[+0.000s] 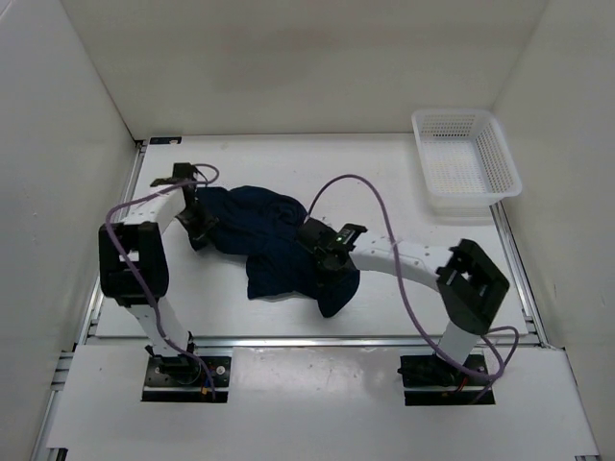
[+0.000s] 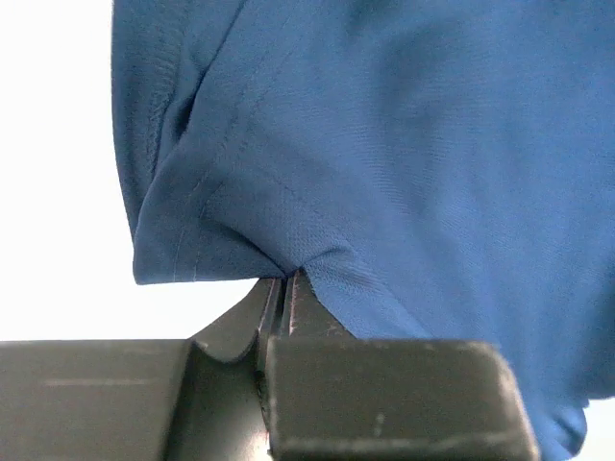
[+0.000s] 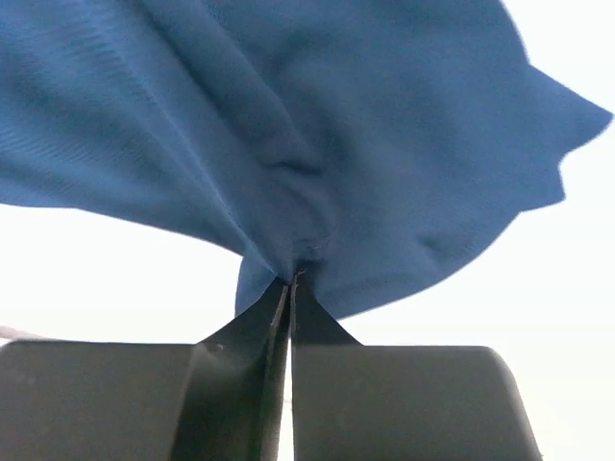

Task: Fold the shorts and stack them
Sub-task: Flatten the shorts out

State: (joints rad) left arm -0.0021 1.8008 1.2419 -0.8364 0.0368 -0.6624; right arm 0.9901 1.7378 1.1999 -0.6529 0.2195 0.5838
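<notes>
I will raise my left gripper high above the table, move it a little outward and let go of the shorts [image 1: 274,245] up there, since they lie crumpled.
The dark navy shorts [image 1: 274,245] lie crumpled in the middle of the white table, stretched between the two arms. My left gripper [image 1: 202,229] is at their left edge; in the left wrist view its jaws are shut on a pinch of blue fabric [image 2: 384,163] at the tips [image 2: 286,277]. My right gripper [image 1: 322,252] is on the cloth's right part. In the right wrist view it is shut on a gathered fold of the shorts [image 3: 317,144] at its tips [image 3: 291,277], the cloth puckering from that point.
A white plastic mesh basket [image 1: 466,161] stands at the back right, apart from the shorts. Purple cables [image 1: 375,197] loop over both arms. White walls close the table on three sides; metal rails run along its left and right edges.
</notes>
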